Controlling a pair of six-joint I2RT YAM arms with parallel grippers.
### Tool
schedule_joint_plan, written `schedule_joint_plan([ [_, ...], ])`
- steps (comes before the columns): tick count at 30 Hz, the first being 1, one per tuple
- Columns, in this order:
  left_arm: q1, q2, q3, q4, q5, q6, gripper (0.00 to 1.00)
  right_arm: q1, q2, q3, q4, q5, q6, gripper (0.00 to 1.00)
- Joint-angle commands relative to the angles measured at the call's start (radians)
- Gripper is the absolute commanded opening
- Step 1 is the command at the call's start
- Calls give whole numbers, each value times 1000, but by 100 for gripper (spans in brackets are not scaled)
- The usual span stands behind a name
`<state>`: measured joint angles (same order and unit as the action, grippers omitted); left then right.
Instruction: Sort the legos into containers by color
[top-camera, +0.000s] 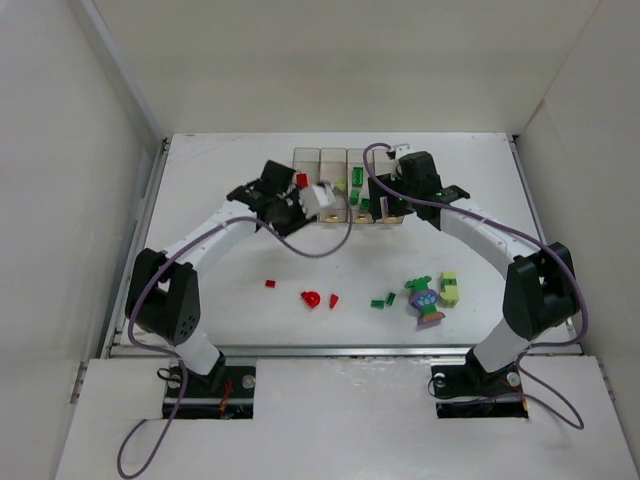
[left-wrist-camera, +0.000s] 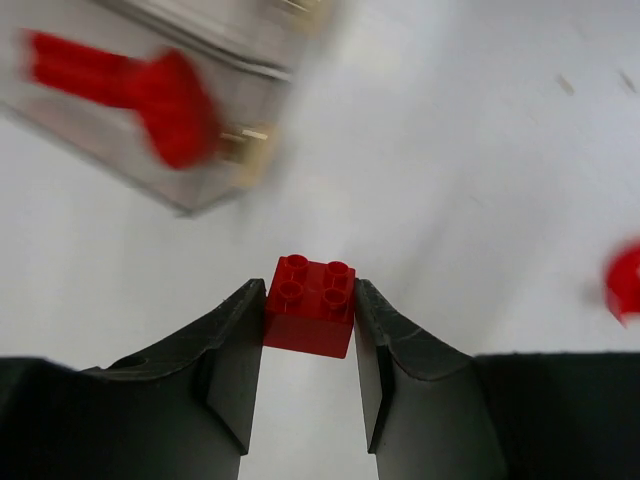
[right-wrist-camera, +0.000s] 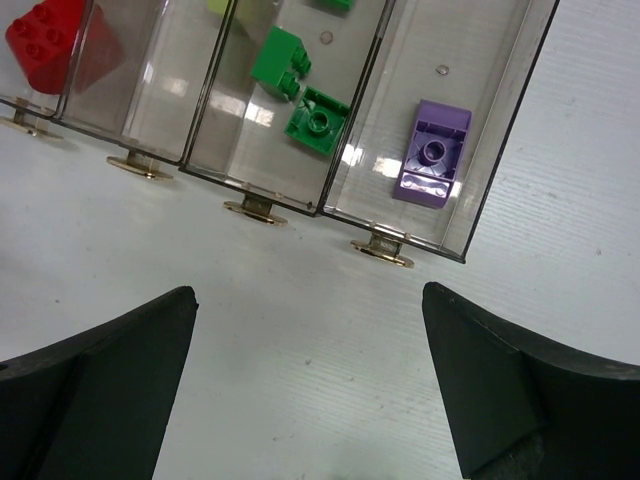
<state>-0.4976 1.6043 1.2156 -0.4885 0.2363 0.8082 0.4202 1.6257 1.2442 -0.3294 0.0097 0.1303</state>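
The red brick between my left gripper's fingers should next move outward over the near end of the bin that already holds red pieces (left-wrist-camera: 150, 95), to match their color.
My left gripper (left-wrist-camera: 310, 290) is shut on a red two-by-two brick (left-wrist-camera: 309, 318) and holds it above the table, just in front of the leftmost bin (left-wrist-camera: 120, 150). That bin holds a blurred red piece (left-wrist-camera: 150, 95). From above, the left gripper (top-camera: 305, 203) is at the left end of the row of bins (top-camera: 348, 152). My right gripper (right-wrist-camera: 308, 293) is open and empty, in front of the bins' tabs. The bins hold a red brick (right-wrist-camera: 45, 40), three green bricks (right-wrist-camera: 280, 55), and a purple brick (right-wrist-camera: 432, 152) in the rightmost bin.
Loose pieces lie on the near table: small red ones (top-camera: 311, 298), small green ones (top-camera: 383, 300), a multicoloured clump (top-camera: 425, 302) and a lime and green brick (top-camera: 449, 288). White walls enclose the table. Cables hang from both arms.
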Motion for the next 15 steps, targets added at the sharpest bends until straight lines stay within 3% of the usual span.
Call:
schedule_joint_plan([
  [1, 71, 9, 119, 190, -4, -234, 0, 8, -33, 29, 23, -8, 25, 100],
  [5, 91, 93, 163, 333, -106, -307, 0, 8, -43, 29, 23, -8, 34, 100],
  [15, 91, 256, 289, 456, -116, -288, 21, 8, -75, 11, 4, 26, 34, 100],
])
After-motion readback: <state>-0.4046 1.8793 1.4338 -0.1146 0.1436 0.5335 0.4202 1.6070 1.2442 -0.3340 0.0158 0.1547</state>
